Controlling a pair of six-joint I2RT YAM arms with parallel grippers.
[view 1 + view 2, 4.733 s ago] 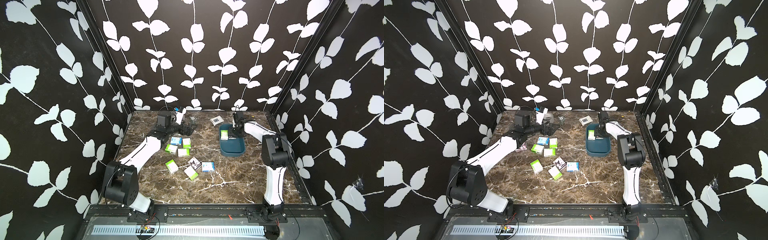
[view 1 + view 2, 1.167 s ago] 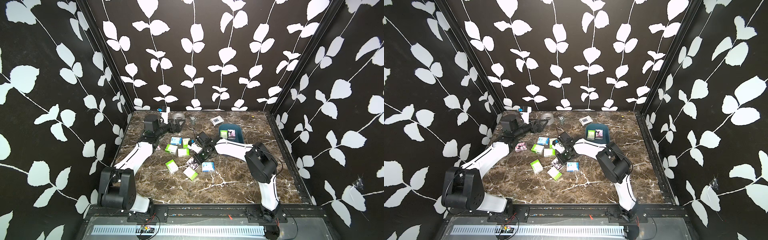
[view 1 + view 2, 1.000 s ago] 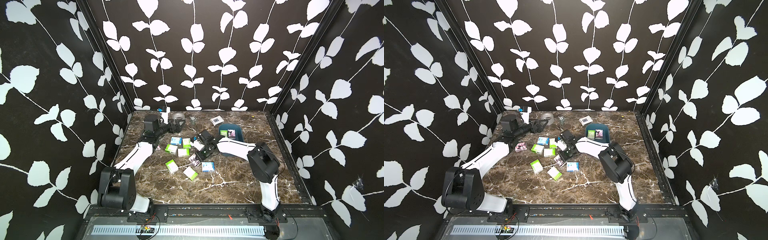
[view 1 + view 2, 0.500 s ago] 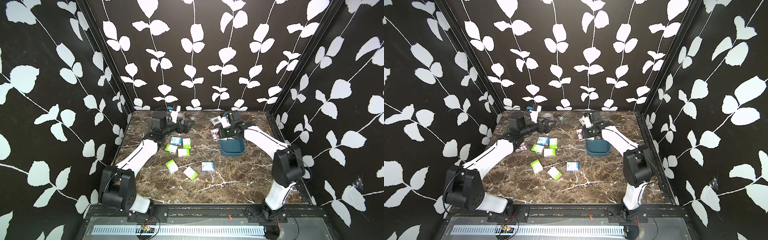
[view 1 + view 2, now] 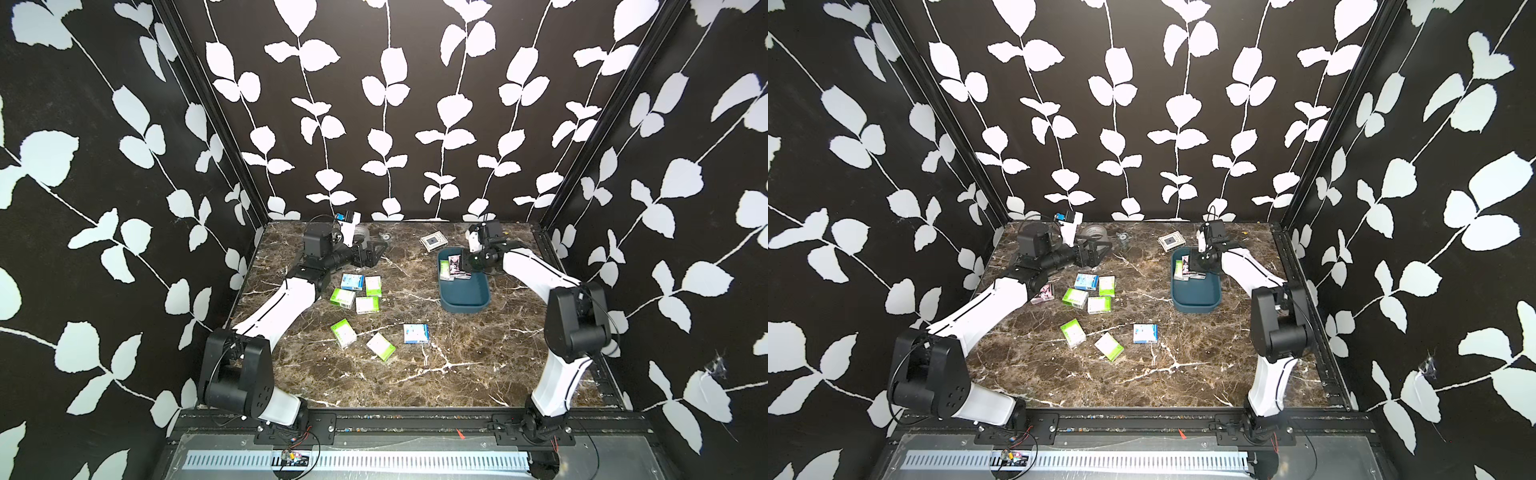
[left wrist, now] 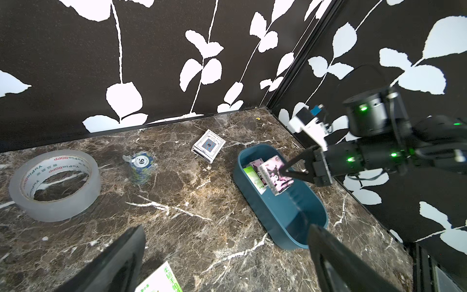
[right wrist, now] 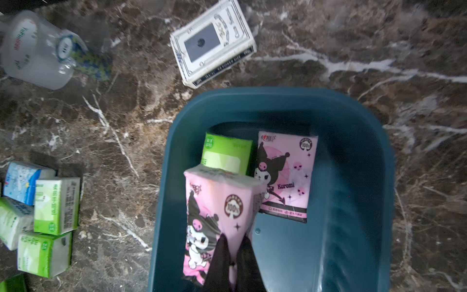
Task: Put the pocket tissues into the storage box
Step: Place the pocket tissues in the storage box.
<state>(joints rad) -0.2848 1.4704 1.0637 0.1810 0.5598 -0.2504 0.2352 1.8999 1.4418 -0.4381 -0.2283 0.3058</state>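
Note:
The green pack's top (image 7: 226, 152) is bare below my right gripper at the box's far end. Next I need to move the gripper gently outward and down and release the cartoon pack (image 7: 217, 217) onto the green pack.
The teal storage box (image 5: 465, 297) sits at the back right of the marble table. My right gripper (image 7: 233, 240) is shut on a pink cartoon pocket tissue pack (image 7: 217, 217), which hangs tilted over the box's far end. A green pack (image 7: 227, 154) and another pink pack (image 7: 285, 174) lie inside the box. Several green and blue packs (image 5: 357, 291) lie loose mid-table, three more (image 5: 380, 345) sit nearer the front, and a pink one (image 5: 1044, 293) lies beside my left arm. My left gripper (image 5: 372, 253) is open and holds nothing, hovering at the back left.
A clear tape roll (image 6: 54, 184) and a stack of poker chips (image 6: 140, 166) stand at the back left. A white card box with a grey square (image 6: 208, 145) lies just behind the storage box. Patterned walls close in three sides.
My right arm has carried the pink pack from mid-table to above the box's far end. My left arm has swung a little to the right and stays open.

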